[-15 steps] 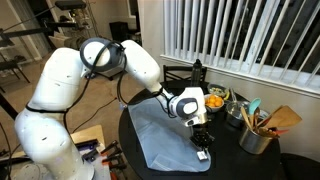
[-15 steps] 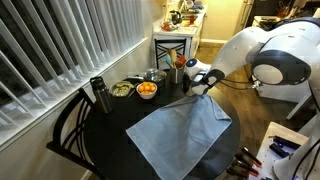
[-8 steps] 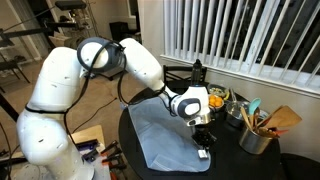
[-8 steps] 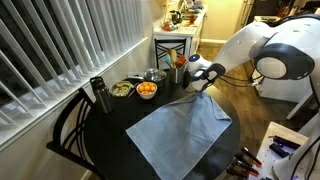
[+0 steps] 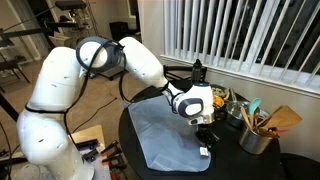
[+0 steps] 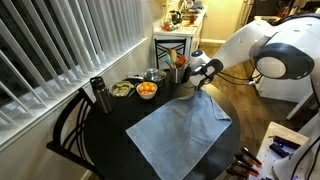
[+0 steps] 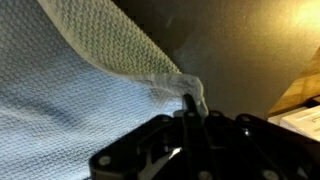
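Observation:
My gripper will draw the cloth's folded corner slightly toward the utensil holder next, then release it over empty table.
A pale blue-grey cloth (image 5: pixel 168 140) lies spread over the round black table (image 5: pixel 230 160). My gripper (image 5: pixel 203 138) is shut on one corner of the cloth (image 6: pixel 195 96) and holds that corner a little above the tabletop. In the wrist view the waffle-weave cloth (image 7: pixel 70 90) fills the left, and its pinched corner (image 7: pixel 190 92) rises in a fold just above the closed fingers (image 7: pixel 190 108). The rest of the cloth (image 6: pixel 180 130) stays flat on the table.
At the table's window side stand a dark bottle (image 6: pixel 98 94), a bowl of oranges (image 6: pixel 147 89), a green-filled bowl (image 6: pixel 121 90) and a metal pot (image 6: pixel 155 76). A utensil holder (image 5: pixel 257 133) sits near my gripper. A chair (image 6: pixel 68 140) stands at the table; window blinds are behind.
My gripper has moved slightly along the table edge with the cloth corner still pinched, lifting the corner a bit more. The other objects have not moved.

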Robot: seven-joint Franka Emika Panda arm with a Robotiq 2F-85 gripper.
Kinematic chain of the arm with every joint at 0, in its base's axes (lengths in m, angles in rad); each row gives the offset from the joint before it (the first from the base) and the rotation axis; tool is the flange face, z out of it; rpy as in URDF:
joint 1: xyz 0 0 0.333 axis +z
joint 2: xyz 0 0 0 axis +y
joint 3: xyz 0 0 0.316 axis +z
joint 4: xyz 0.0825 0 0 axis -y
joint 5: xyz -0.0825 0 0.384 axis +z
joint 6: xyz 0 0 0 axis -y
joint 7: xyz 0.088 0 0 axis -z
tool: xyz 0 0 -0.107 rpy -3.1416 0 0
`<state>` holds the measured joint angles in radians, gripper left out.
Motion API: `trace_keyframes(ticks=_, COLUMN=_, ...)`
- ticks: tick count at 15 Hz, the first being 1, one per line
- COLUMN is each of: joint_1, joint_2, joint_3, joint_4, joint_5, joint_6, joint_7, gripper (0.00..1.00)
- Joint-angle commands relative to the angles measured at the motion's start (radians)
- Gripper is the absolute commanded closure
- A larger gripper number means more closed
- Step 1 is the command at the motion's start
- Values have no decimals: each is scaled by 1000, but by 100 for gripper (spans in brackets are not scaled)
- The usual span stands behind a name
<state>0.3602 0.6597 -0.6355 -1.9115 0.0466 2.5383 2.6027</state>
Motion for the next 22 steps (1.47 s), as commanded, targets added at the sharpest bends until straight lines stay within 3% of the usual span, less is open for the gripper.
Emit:
trace_keyframes(ticks=1, joint_1=56, joint_2=2, joint_3=-66, joint_4=-17, joint_5=82, joint_6=33, joint_7=0, gripper=97)
trace_keyframes(ticks=5, joint_1=108, joint_2=18, joint_3=-119, joint_4=-13, joint_5=128, joint_6=49, joint_7=0, gripper=97)
trace_keyframes(ticks=6, joint_1=111, joint_2=20, joint_3=-116, joint_4=-9, joint_5=129, joint_6=37, joint_7=0, gripper=72)
trace_keyframes(ticks=8, joint_1=132, joint_2=32, joint_3=-129, joint_4=-6, joint_5=139, joint_6=34, joint_7=0, gripper=67)
trace_keyframes(ticks=13, joint_1=161, joint_2=35, joint_3=-146, joint_4=-15, joint_5=131, joint_6=34, joint_7=0, gripper=35)
trace_keyframes(ticks=18, joint_1=165, joint_2=-49, joint_3=-98, joint_4=-59, joint_5=131, joint_6=-58, joint_7=-9, gripper=4)
trace_keyframes(ticks=22, joint_1=206, joint_2=-105, joint_3=-113, joint_4=-147, joint_5=254, joint_6=-135, joint_7=0, gripper=0)
